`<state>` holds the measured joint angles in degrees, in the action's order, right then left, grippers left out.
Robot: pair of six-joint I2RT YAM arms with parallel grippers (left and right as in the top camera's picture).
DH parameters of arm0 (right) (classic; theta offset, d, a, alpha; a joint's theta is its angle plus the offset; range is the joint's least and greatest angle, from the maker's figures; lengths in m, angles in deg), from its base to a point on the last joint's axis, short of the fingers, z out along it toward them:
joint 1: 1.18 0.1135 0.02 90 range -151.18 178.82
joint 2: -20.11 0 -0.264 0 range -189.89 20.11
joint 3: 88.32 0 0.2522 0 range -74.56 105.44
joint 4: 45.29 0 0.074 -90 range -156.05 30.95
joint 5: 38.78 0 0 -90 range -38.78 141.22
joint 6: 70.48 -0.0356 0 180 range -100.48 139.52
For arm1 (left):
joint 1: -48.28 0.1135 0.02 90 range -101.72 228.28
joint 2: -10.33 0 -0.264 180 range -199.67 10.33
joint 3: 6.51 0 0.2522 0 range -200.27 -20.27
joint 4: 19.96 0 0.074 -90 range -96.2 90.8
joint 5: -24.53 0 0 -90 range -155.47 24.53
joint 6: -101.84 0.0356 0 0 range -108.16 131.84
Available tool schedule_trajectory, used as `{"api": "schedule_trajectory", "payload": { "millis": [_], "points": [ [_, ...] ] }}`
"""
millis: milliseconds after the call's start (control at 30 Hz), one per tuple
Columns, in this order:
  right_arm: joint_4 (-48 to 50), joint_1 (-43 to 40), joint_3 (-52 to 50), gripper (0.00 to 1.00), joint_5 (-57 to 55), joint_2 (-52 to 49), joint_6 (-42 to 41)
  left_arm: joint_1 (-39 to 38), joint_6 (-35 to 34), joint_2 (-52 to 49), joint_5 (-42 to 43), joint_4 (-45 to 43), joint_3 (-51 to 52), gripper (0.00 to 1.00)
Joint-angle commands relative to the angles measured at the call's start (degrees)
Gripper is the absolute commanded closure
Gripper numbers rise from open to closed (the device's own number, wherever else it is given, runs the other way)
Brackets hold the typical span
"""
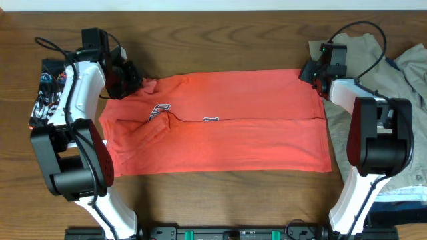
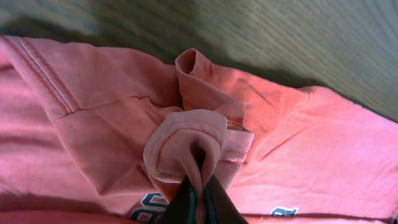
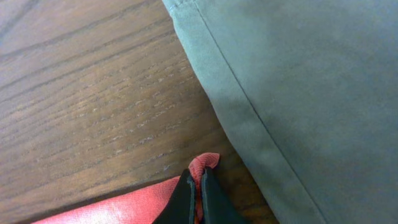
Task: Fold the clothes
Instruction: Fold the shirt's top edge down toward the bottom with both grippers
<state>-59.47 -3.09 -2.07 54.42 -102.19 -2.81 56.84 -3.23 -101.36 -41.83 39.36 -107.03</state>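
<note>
Next, my right gripper will carry the shirt's corner back past the fold line and release it over the shirt's near half, since that lies back from the gripper.
The coral-red T-shirt [image 1: 220, 123] lies on the wooden table, its upper half doubled over so a fold line runs across the middle with bits of navy-and-white print showing. My left gripper [image 1: 137, 83] is shut on a bunch of the shirt at its far left corner; the left wrist view shows the pinched cloth [image 2: 186, 140] between the fingers [image 2: 199, 186]. My right gripper [image 1: 310, 72] is shut on the shirt's far right corner [image 3: 204, 163], seen between its fingers [image 3: 199, 186]. A khaki-beige garment [image 1: 363, 57] lies at the right and covers the right part of the right wrist view [image 3: 311, 81].
A black patterned garment [image 1: 47, 90] lies at the left edge behind the left arm. More pale clothes [image 1: 410, 80] are piled at the far right. Bare wooden table [image 1: 220, 40] runs along the far side and in front of the shirt.
</note>
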Motion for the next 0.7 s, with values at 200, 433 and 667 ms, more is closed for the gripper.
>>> {"api": "schedule_trajectory", "payload": {
  "millis": [200, 433, 667],
  "points": [
    [-12.81, -0.04, -0.96, 0.99, -0.2, 2.45, 1.88, 1.07, 5.42, 4.39, -0.31, 4.2, 0.28, 0.94],
    [-27.04, -0.07, -0.96, 0.99, -0.2, 12.79, 3.32, 4.15, 5.42, 10.49, -0.31, 11.67, 0.28, 0.94],
    [-43.3, -0.07, -0.96, 0.99, -0.9, 21.2, 5.27, 7.72, 5.44, 14.56, -0.33, 21.7, 0.28, 0.94]
  ]
}}
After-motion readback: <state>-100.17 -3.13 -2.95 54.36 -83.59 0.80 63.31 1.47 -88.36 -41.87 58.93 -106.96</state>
